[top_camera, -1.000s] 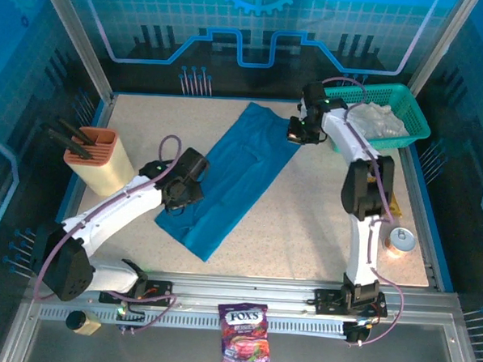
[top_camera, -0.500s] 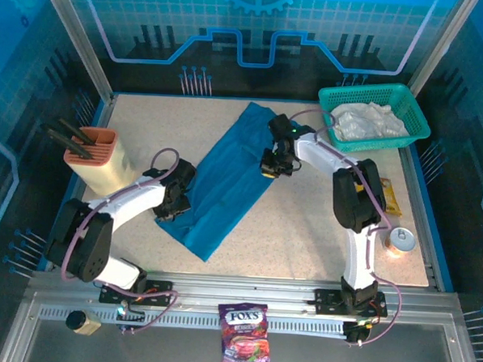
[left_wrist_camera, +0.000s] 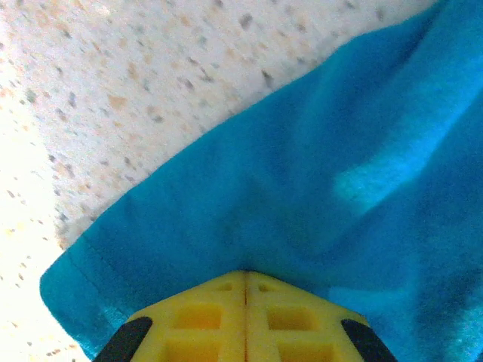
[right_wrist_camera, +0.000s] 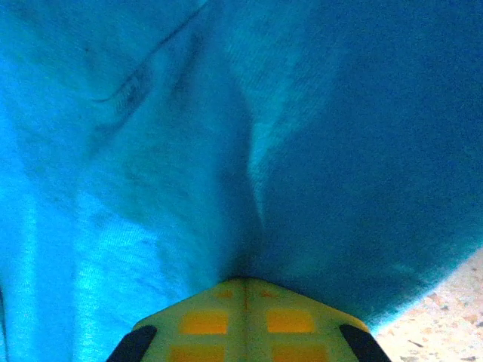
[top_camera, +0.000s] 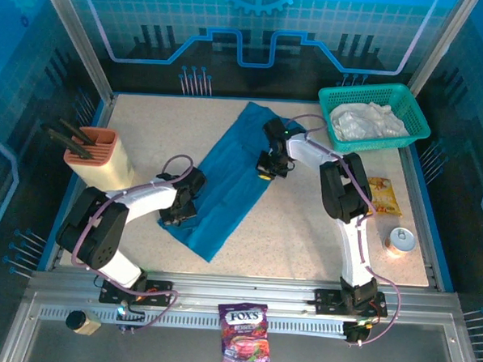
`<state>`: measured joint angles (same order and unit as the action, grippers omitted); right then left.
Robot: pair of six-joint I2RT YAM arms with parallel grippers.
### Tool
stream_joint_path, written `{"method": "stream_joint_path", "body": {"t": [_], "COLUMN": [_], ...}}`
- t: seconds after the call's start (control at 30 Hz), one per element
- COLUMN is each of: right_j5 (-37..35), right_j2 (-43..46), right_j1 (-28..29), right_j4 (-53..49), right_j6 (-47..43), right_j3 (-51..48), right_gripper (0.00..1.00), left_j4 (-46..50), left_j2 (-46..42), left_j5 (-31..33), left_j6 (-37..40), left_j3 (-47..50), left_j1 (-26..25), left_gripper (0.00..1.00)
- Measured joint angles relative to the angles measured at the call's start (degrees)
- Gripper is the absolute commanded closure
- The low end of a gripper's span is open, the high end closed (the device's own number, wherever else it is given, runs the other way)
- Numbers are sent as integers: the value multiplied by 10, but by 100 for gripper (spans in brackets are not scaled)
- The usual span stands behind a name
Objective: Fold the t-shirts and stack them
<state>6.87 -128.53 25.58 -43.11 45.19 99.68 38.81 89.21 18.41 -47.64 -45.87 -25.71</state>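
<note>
The teal-blue t-shirt lies diagonally. My right gripper should next move slightly outward toward the bare tabletop beside it on the basket's side, sliding the t-shirt straight under its closed fingers, and then lift off the t-shirt.
A teal-blue t-shirt point(top_camera: 229, 180) lies as a long strip, running diagonally across the table's middle. My left gripper point(top_camera: 177, 214) sits low on its lower left edge. In the left wrist view the yellow fingertips point(left_wrist_camera: 245, 275) are pressed together with the blue cloth point(left_wrist_camera: 339, 151) lying flat under the tip. My right gripper point(top_camera: 268, 166) is at the shirt's right edge, and its fingertips point(right_wrist_camera: 245, 283) are shut and pressing on top of the cloth point(right_wrist_camera: 151, 151). A white t-shirt point(top_camera: 362, 120) lies crumpled in the basket.
The teal-green mesh basket point(top_camera: 415, 117) stands at the back right. A beige block holding dark handles point(top_camera: 101, 157) is at the left. A snack packet point(top_camera: 384, 197) and a can point(top_camera: 400, 238) lie at the right, and a FOXS bag point(top_camera: 245, 347) lies on the front rail.
My right gripper came forward and a little left along the shirt's right edge. My left gripper slid toward the lower left edge and pressed on the cloth.
</note>
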Motion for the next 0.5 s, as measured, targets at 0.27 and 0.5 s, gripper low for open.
{"method": "stream_joint_path", "body": {"t": [0.27, 0.5], "right_j5": [-4, -4], "right_j2": [-14, -67], "right_j1": [-11, -34], "right_j4": [-15, -65], "right_j6": [-19, -66], "right_j3": [25, 119], "right_gripper": [100, 100], "left_j4": [6, 4], "left_j2": [0, -6], "left_j5": [-1, -25], "left_j6": [-44, -97], "left_j3": [2, 3], "left_j1": [-59, -123], "left_gripper": [94, 93]}}
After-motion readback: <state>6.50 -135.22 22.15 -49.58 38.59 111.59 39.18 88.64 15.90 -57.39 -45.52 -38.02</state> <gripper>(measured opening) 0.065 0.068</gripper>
